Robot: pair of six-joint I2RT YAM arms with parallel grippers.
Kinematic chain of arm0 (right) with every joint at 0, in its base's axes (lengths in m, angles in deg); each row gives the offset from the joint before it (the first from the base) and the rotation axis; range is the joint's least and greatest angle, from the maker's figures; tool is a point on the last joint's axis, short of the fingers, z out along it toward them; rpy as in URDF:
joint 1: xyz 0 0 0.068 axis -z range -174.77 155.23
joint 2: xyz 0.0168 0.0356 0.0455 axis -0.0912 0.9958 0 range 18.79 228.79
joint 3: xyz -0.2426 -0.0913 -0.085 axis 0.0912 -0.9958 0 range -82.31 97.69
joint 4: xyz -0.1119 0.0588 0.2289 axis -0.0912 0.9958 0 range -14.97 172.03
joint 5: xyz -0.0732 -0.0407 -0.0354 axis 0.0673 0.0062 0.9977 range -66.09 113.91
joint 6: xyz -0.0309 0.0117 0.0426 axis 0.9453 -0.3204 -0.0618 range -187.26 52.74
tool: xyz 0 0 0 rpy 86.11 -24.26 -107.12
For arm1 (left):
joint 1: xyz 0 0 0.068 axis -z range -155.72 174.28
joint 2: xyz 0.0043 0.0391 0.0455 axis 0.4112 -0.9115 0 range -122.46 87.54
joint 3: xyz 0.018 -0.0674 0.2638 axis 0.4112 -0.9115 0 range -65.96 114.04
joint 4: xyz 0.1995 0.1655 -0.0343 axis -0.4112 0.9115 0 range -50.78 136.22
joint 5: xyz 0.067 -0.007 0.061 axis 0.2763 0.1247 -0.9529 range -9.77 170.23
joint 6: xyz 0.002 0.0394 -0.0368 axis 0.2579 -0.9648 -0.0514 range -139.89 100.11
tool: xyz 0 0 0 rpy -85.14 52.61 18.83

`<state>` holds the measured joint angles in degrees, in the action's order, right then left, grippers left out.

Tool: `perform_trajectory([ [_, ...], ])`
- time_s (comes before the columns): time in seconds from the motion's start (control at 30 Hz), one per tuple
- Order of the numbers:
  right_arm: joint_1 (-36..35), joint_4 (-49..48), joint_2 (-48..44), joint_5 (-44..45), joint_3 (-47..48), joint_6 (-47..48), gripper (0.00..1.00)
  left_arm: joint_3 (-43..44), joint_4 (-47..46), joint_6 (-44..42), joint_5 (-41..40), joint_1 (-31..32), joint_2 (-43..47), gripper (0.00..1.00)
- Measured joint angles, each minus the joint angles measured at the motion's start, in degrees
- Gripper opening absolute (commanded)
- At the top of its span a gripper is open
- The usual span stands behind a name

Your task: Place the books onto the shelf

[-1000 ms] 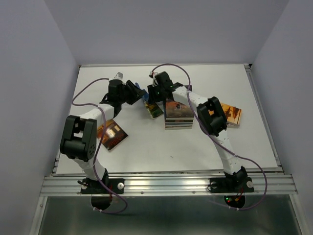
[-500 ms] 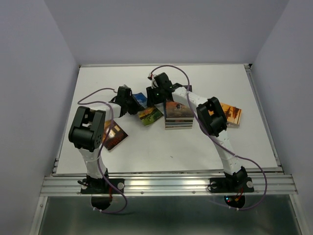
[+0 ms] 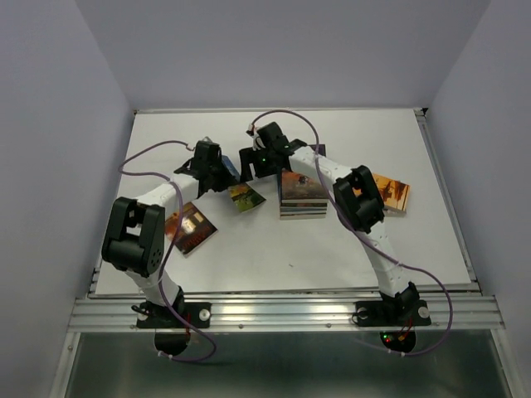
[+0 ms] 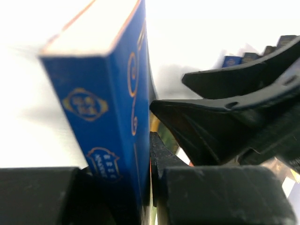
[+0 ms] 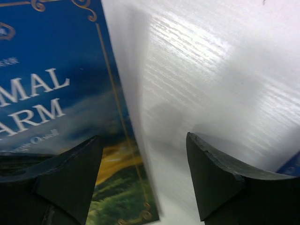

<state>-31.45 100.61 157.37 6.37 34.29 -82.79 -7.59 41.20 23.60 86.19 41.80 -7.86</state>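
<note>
My left gripper carries the blue book to the right in the top view next, to the flat-topped book stack (image 3: pixel 304 187), and releases it on top of the stack.
My left gripper (image 4: pixel 140 187) is shut on a blue book (image 4: pixel 105 117), clamped by its covers with the spine facing the camera. From above, that book (image 3: pixel 246 197) shows a blue and green landscape cover and juts right from the left gripper (image 3: pixel 222 176). My right gripper (image 5: pixel 143 145) stands open just beyond it; one fingertip (image 5: pixel 70 173) overlaps the "Animal Farm" cover (image 5: pixel 51 93), the other hangs over bare table. In the top view the right gripper (image 3: pixel 251 159) is beside the left one. A stack of books (image 3: pixel 303 197) lies to the right. The shelf is out of view.
An orange-brown book (image 3: pixel 190 229) lies flat by the left arm's elbow, and another orange book (image 3: pixel 393 193) lies right of the right arm. The white table (image 3: pixel 274 249) has a metal rail along its near edge and grey walls on three sides.
The left gripper has shut on the blue book. The right gripper has opened and let go of it. The book has shifted slightly left and toward me with the left arm.
</note>
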Motion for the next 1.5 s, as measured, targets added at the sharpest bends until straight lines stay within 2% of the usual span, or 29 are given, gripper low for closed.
perform_trajectory([
  [0.07,0.0,1.6,-0.3,1.1,1.8,0.5,0.81,0.5,1.0,-1.2,-0.7,0.0,1.6,0.0],
  [0.1,0.1,2.4,-0.7,1.9,2.8,0.8,0.91,0.9,1.1,-2.3,-1.1,0.0,3.2,0.0],
  [0.17,0.2,3.7,-1.8,3.7,4.6,1.2,0.94,1.4,1.0,-3.3,-1.6,0.0,5.2,0.0],
  [0.2,0.4,4.0,-3.2,5.2,5.2,1.4,1.0,1.7,0.9,-4.0,-1.8,0.0,6.8,0.0],
  [0.37,2.0,4.0,-11.5,9.9,5.1,0.9,1.0,5.3,0.2,-8.3,0.3,0.2,12.7,0.0],
  [0.5,6.3,1.1,-23.6,14.3,-2.6,-0.9,1.0,11.7,-0.6,-12.7,6.3,0.9,12.2,0.0],
  [0.63,13.7,-1.5,-34.2,18.4,-13.8,-3.1,1.0,20.4,-1.3,-16.5,13.1,3.7,6.8,0.0],
  [0.9,25.3,-3.1,-48.8,26.7,-35.6,-6.7,1.0,39.7,-1.7,-19.4,23.9,10.9,-14.5,0.0],
  [1.1,27.7,-3.4,-51.8,27.6,-39.1,-8.3,1.0,49.4,1.8,-18.6,28.9,13.7,-28.5,0.0],
  [1.5,28.9,-3.8,-52.0,26.1,-39.5,-9.7,1.0,50.5,7.2,-13.8,27.3,13.5,-33.7,0.02],
])
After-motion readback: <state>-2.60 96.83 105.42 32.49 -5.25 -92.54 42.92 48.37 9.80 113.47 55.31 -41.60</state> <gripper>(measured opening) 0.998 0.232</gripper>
